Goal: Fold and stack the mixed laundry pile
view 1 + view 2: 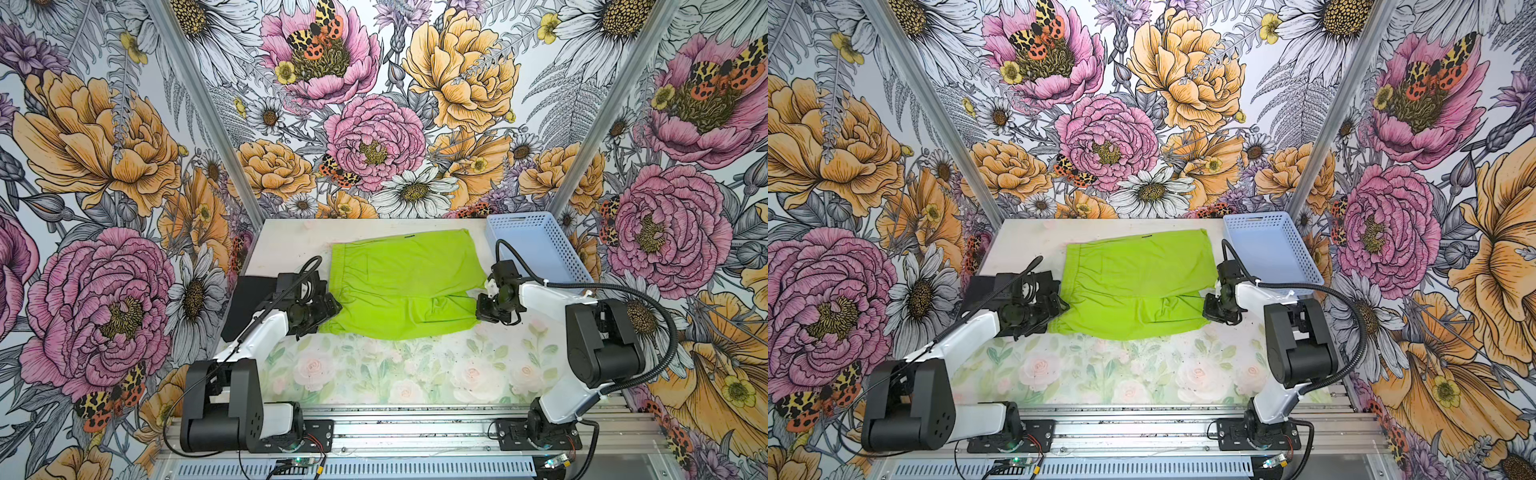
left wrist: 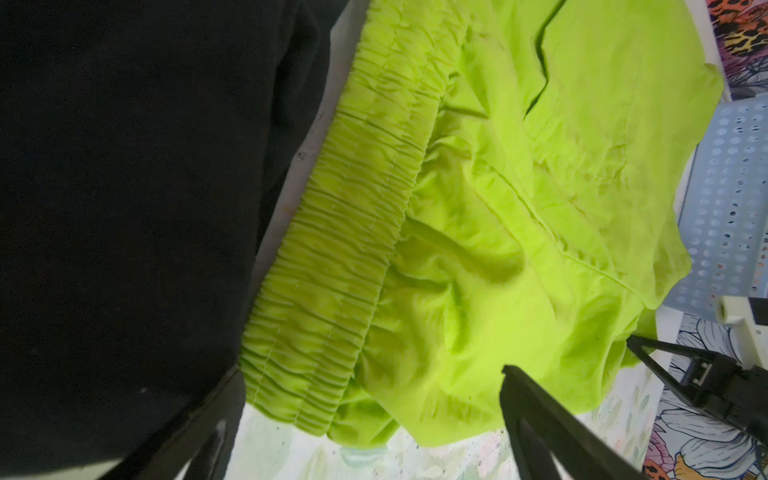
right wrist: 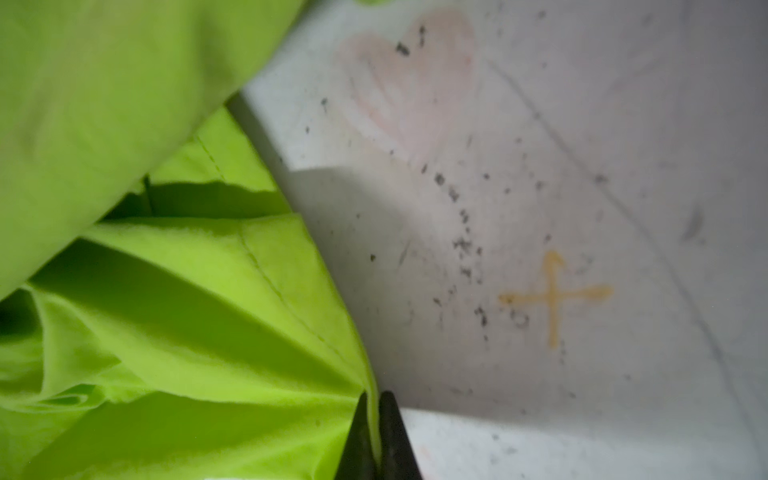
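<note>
I will lower my left gripper back onto the shorts' gathered waistband end, the near corner below and behind its fingers.
The lime-green shorts (image 1: 399, 282) (image 1: 1133, 282) lie spread across the middle of the table, waistband to the left. The black T-shirt (image 1: 251, 286) (image 1: 978, 286) lies at the table's left edge, mostly hidden under my left arm; it fills one side of the left wrist view (image 2: 124, 208). My left gripper (image 1: 330, 316) (image 1: 1059, 311) (image 2: 372, 372) stands open at the near waistband corner of the shorts (image 2: 478, 228), jaws wide either side of the cloth. My right gripper (image 1: 478, 307) (image 1: 1206, 305) (image 3: 374, 399) is shut on the leg hem of the shorts (image 3: 166, 291), cloth pinched between its fingers.
A light-blue perforated basket (image 1: 536, 245) (image 1: 1271, 245) (image 2: 727, 199) stands at the back right corner, close behind my right arm. The table (image 1: 291, 241) is white at the back, with a pale rose-print mat (image 1: 395, 370) at the front. Flowered walls close in three sides.
</note>
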### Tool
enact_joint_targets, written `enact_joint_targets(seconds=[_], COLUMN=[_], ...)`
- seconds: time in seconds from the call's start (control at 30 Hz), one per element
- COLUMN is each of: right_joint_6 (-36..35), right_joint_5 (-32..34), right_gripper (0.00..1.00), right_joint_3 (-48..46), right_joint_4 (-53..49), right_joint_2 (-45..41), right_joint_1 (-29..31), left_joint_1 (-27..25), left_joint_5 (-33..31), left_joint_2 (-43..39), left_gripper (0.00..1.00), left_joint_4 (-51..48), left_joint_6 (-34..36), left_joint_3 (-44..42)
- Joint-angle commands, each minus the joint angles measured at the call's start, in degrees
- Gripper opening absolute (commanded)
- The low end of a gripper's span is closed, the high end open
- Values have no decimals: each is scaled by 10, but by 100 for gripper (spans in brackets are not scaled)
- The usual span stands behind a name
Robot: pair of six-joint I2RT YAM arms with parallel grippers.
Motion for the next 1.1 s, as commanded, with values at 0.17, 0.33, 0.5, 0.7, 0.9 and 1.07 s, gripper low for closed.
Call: enact_joint_targets(seconds=[0.17,0.33,0.5,0.7,0.9,1.07], right_joint_6=[25,25,12,7,5,4], right_joint_5=[7,5,1,-8,-11,-21], right_gripper=[0,0,0,0,0,0], right_joint_3=[-31,-30,-21,-9,6,9], right_joint_4=[-129,-149,-157,-157,-157,-168], right_joint_2=[-161,-197,-195,-188,-179,-186], right_joint_1=[-13,-32,-58,-73,-73,-72], left_joint_1=[-52,-53,-53,-55,-61,-64], left_joint_5=[-63,-56,-53,-38,-26,-20], left_joint_2=[-79,-77,-65,-49,38,19], left_gripper=[64,59,62,68,51,0], left_joint_4=[-60,-11,15,80,113,112], left_joint_6=[-71,-96,-92,-68,-37,-46], left_joint_3=[-50,-97,-101,-103,-94,-79])
